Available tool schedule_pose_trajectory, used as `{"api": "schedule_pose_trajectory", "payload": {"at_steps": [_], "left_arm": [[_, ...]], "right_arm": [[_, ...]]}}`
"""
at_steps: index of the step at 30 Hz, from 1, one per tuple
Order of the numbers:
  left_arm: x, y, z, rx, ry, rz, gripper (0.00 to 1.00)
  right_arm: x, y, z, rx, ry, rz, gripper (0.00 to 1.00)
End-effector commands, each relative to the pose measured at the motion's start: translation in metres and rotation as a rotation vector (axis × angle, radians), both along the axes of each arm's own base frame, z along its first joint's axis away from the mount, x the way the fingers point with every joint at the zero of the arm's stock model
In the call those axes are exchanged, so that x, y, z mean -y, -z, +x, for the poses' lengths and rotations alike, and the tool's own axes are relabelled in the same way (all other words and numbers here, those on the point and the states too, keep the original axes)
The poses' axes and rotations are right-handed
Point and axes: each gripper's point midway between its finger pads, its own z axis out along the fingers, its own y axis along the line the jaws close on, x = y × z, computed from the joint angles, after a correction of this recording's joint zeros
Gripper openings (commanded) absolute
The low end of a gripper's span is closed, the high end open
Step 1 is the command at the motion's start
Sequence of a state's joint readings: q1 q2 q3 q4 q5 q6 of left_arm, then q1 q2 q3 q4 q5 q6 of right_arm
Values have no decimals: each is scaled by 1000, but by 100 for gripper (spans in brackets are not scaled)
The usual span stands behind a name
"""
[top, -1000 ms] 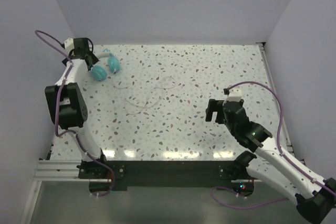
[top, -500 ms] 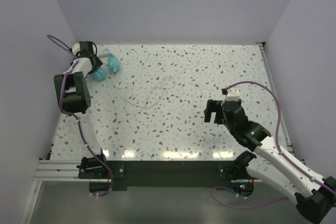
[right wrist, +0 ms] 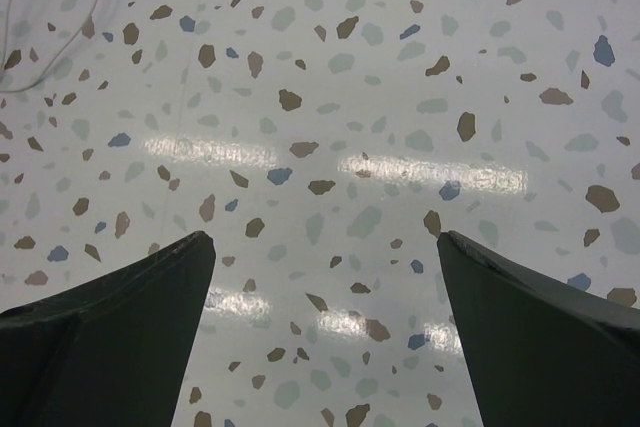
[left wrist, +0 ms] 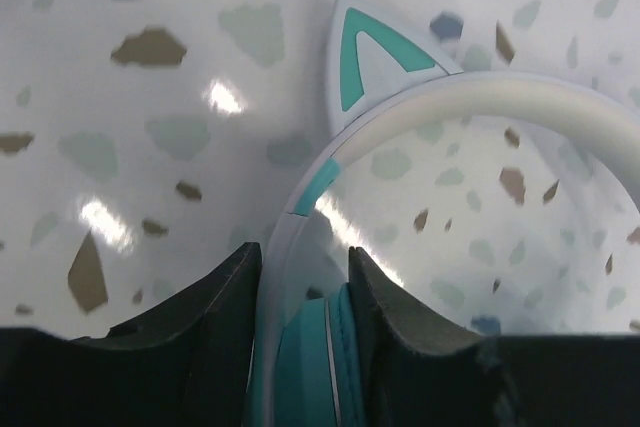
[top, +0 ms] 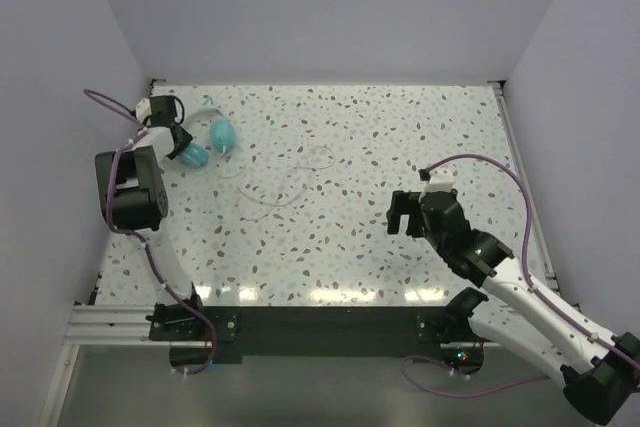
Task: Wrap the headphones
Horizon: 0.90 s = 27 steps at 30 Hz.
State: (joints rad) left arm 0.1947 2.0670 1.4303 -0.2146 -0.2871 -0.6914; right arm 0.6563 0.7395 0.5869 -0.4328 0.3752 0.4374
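Note:
My left gripper moves the headphones (top: 222,134) back toward the table's near middle and lets them go next. They sit close by the wall, far from my right gripper.
The headphones (top: 222,134) lie at the far left of the table, with round teal ear cups and a pale headband carrying a pointed cat ear (left wrist: 372,59). Their thin pale cable (top: 290,183) trails in loose loops toward the table's middle. My left gripper (top: 181,143) is shut on the headphones (left wrist: 480,107): in the left wrist view my left gripper (left wrist: 303,287) has one finger against the headband's end and the other against the teal cup. My right gripper (top: 404,213) hangs open over bare table at the right. Nothing lies between its fingers in the wrist view, where the right gripper (right wrist: 325,239) looks down on speckled tabletop.
The speckled table (top: 400,137) is bounded by pale walls at the back and both sides. The left wall stands close behind the headphones. A thick purple robot cable (top: 110,105) loops above the left wrist, and another (top: 500,172) arcs over the right arm.
The left gripper's jaws have closed from wide open onto the headphones. The ear cups have shifted a little nearer and to the right, together. The right arm has barely moved.

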Motion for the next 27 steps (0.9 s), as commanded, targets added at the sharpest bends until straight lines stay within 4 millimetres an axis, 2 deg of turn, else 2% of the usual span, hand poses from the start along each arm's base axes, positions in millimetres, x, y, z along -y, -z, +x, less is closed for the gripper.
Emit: {"api": "schedule_pose_trajectory", "payload": {"at_steps": [1,2,3,4,5,6,7,8,9,10,11,12,13,14,16,17,20,22,23,24,25,26,27], "left_arm": [[57,-38,-29,84,8,-89,11],[65,-29,-48,50,-9,-82,11],[87,-44,-56,69,5,-85,11],[98,-45,-69,68,-35,-112,11],[110,-31,-93,28,-50,-97,11],[136,-44,-106,56,-32,-110,13],[149,-43,-120,72,-86,-152,17],[158,-26,-145,45,-90,-144,19],[189,-36,-158,86,-37,-175,20],[204,-33,-171,105,-71,-227,22],[225,-17,-199,77,-22,-213,22],[234,-18,-211,89,-27,-238,24],[242,-13,-223,91,-66,-275,26],[255,-2,-242,75,-20,-269,26],[263,7,-262,70,-38,-288,27],[276,7,-272,75,12,-283,28],[292,10,-288,82,35,-270,30],[299,8,-291,87,39,-260,36],[304,5,-292,100,58,-247,39],[303,7,-294,94,64,-221,49],[307,1,-292,103,72,-215,54],[305,-2,-290,117,77,-188,59],[299,-4,-291,108,90,-142,66]], "right_arm": [[-10,-21,8,56,-10,50,99],[-10,-21,9,57,-11,48,99],[-11,-21,8,56,-16,47,99],[-11,-22,9,56,-18,48,99],[-11,-21,9,54,-17,45,99],[-11,-21,9,55,-22,47,99],[-12,-20,8,53,-26,48,99],[-13,-19,7,48,-32,47,99],[-13,-20,8,53,-33,47,99],[-14,-19,8,50,-40,47,99],[-15,-19,8,51,-42,47,99],[-17,-18,8,47,-54,48,99],[-19,-18,8,43,-61,50,99],[-21,-16,9,38,-70,47,99],[-27,-14,7,22,-102,55,99],[-31,-10,6,5,-125,52,99],[-47,-2,1,-32,-214,65,99],[-55,6,-6,-73,-259,89,99],[-59,10,-11,-96,-274,108,99],[-66,9,-13,-106,-280,158,99],[-71,17,-21,-135,-293,190,99],[-72,20,-24,-147,-282,217,99],[-77,13,-25,-132,-272,277,99]]}}
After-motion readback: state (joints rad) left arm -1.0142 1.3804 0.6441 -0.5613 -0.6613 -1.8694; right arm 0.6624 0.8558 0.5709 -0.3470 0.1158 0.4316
